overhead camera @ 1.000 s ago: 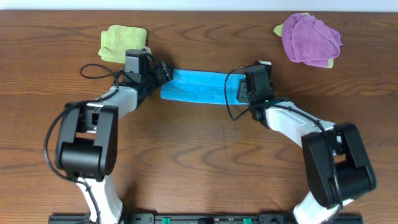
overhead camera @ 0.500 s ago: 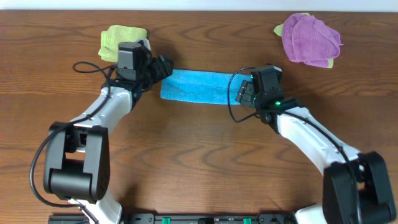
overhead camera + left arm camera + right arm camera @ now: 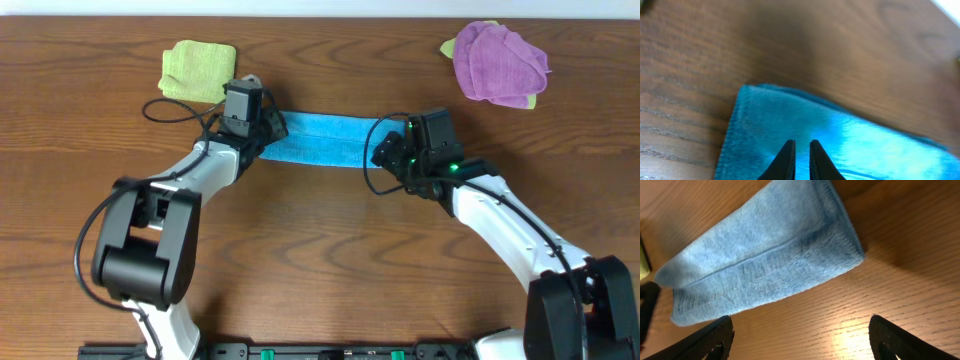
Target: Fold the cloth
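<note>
My right gripper moves outward and down onto the folded cloth's end edge next, since its open fingers straddle only wood.
The blue cloth [image 3: 322,139] lies as a long folded strip across the middle of the wooden table. My left gripper [image 3: 272,128] is just above the strip's left end. In the left wrist view its jaws [image 3: 802,143] are closed to a thin slit, with the cloth [image 3: 870,145] showing in it. My right gripper [image 3: 386,152] sits just off the strip's right end. Its fingers stand wide apart over bare wood [image 3: 801,330], with the cloth [image 3: 765,265] lying flat beyond them, untouched.
A folded green cloth [image 3: 198,68] lies at the back left, close behind the left arm. A crumpled purple cloth [image 3: 500,62] sits at the back right. Black cables loop beside both wrists.
The left gripper has swung onto the cloth's left end and closed there. The right gripper has opened wider and backed slightly off the right end.
</note>
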You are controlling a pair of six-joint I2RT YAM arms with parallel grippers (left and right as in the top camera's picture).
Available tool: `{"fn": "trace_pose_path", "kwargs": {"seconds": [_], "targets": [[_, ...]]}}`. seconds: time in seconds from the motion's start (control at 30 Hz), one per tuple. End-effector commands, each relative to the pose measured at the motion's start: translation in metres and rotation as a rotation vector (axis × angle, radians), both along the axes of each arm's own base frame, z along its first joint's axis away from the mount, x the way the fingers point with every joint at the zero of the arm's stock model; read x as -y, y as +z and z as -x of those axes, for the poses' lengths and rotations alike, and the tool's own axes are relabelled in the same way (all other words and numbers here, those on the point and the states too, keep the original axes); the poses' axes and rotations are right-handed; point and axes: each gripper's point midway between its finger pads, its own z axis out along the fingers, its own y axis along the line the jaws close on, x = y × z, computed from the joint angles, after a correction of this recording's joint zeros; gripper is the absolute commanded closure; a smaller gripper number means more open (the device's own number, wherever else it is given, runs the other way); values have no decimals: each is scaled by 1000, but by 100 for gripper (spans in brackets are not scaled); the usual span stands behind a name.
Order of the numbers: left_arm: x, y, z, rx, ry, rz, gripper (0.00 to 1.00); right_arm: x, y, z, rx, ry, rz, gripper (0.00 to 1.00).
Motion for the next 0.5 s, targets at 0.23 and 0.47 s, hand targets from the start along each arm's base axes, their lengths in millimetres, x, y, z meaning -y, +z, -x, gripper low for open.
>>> {"fn": "trace_pose_path", "kwargs": {"seconds": [0.23, 0.47], "targets": [[-8, -38, 3, -66, 19, -51, 91, 15, -7, 2, -39, -54, 9, 12], [-10, -48, 6, -85, 23, -62, 92, 15, -18, -3, -42, -57, 16, 12]]}}
